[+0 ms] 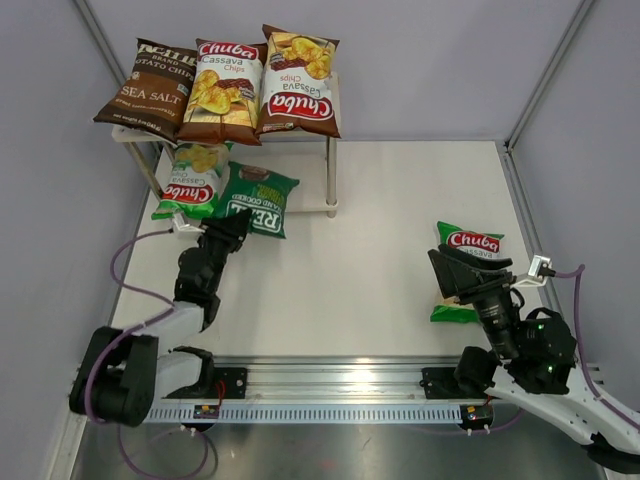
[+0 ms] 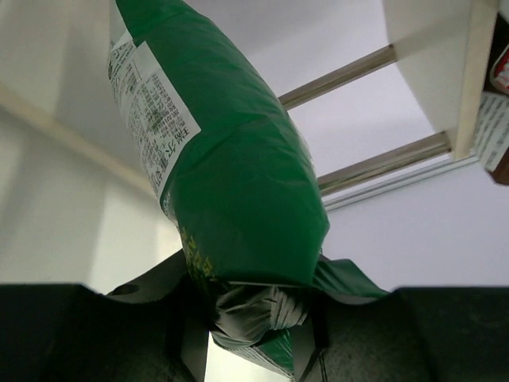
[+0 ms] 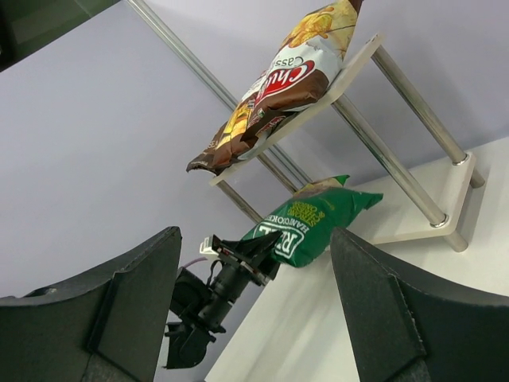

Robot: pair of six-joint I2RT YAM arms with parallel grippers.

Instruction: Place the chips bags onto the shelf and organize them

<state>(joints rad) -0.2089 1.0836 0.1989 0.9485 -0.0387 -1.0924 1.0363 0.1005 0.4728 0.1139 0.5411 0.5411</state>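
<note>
The REAL bag goes farther outward in my left gripper to the lower board's free part (image 1: 270,159) next for release, as it overhangs the board's front edge.
The shelf (image 1: 331,175) stands at the back left. Its top board carries a dark brown Sea Salt bag (image 1: 150,85) and two brown-and-white Chuba bags (image 1: 225,90) (image 1: 298,88). A green Chuba bag (image 1: 190,182) leans at the lower tier. Beside it, my left gripper (image 1: 228,228) is shut on the crimped end of the dark green REAL bag (image 1: 260,200), whose far end reaches under the top board. The left wrist view shows that bag (image 2: 246,183) pinched in the gripper (image 2: 254,318). My right gripper (image 1: 455,272) hangs open over another green Chuba bag (image 1: 472,242) on the table.
The right wrist view looks across the table past my open right gripper (image 3: 254,310) to the shelf's metal legs (image 3: 413,171), the REAL bag (image 3: 314,223) and a Chuba bag (image 3: 278,87) above it. Grey walls enclose the table.
</note>
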